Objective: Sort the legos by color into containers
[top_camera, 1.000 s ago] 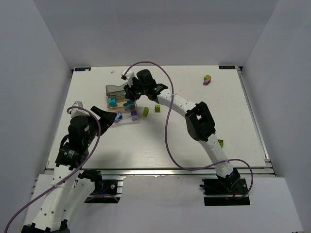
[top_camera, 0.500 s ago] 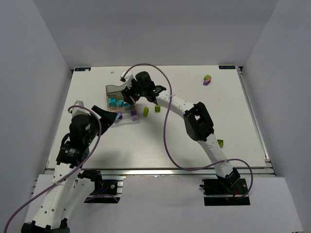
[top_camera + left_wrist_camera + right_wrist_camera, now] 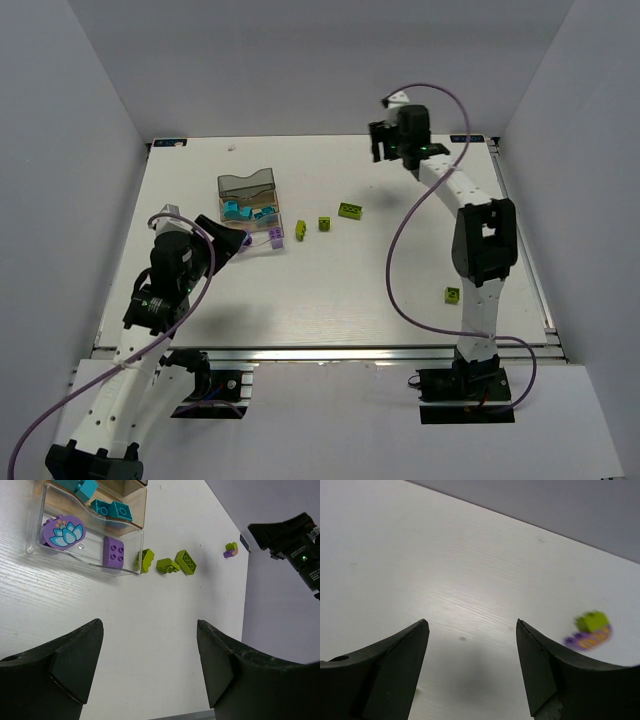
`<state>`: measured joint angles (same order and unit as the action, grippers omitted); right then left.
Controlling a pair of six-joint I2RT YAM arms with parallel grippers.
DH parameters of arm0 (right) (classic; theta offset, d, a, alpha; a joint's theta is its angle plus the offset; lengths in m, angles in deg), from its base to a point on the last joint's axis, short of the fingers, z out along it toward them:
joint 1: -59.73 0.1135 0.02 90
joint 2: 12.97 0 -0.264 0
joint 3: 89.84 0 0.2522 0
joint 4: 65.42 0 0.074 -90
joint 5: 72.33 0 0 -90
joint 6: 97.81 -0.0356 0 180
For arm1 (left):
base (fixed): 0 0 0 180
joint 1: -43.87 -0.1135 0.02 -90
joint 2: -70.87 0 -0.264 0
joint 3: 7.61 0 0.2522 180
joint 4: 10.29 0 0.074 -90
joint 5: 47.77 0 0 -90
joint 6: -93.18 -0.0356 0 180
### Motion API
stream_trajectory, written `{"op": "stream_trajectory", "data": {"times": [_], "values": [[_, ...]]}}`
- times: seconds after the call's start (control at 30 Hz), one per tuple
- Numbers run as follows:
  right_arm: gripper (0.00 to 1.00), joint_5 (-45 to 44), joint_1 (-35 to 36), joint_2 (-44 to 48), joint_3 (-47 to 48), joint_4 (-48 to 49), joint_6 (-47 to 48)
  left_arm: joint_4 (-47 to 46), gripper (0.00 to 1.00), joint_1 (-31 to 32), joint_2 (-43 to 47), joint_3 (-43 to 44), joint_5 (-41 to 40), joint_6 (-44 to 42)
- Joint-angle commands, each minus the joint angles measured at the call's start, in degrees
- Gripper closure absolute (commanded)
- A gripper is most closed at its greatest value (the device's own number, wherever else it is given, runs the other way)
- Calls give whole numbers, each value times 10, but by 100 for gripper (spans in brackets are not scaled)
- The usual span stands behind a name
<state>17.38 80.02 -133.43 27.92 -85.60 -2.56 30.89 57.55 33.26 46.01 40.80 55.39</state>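
Note:
The right gripper turns and lowers toward the right in the wrist view onto the purple curved brick's bare end [image 3: 574, 641] next, since lime covers its other end.
The containers [image 3: 243, 186] stand at the back left as a grey, a tan and a clear bin joined in a row. Cyan legos [image 3: 240, 211] lie in the tan bin [image 3: 138, 511]. A purple lego [image 3: 114, 552] and a purple flower piece [image 3: 63, 531] lie in the clear bin [image 3: 80, 563]. Three lime legos [image 3: 325, 223] sit on the table just right of the bins. My left gripper [image 3: 149, 625] hovers open near the clear bin, holding nothing. Far at the back right, my right gripper [image 3: 471, 622] is open and empty, with a lime-on-purple lego [image 3: 590, 629] to its right.
Another lime lego [image 3: 453, 294] lies alone near the right arm's lower link. The right arm [image 3: 480, 240] stretches up the table's right side. White walls close in the table on three sides.
My right gripper opened above the bins and swung away to the back right of the table. A third lime lego now shows where the arm had covered it. The left arm barely moved.

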Motion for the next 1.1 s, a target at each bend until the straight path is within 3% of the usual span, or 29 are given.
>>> {"op": "stream_trajectory", "data": {"times": [0.0, 0.17, 0.37, 0.57, 1.07], "values": [[24, -29, -51, 6, -16, -18, -23, -29, 16, -1, -10, -9, 13, 3], [23, -57, -107, -23, 6, -16, -39, -43, 16, -1, -25, -12, 15, 6], [23, -130, -127, -69, 30, 0, -101, -50, 16, -1, -54, -3, 35, 6], [26, -128, -142, -123, 84, -2, -147, -61, 16, -1, -80, 3, 35, 11], [32, -128, -152, -176, 111, 4, -160, -90, 16, -1, -146, 12, 46, 8]]}}
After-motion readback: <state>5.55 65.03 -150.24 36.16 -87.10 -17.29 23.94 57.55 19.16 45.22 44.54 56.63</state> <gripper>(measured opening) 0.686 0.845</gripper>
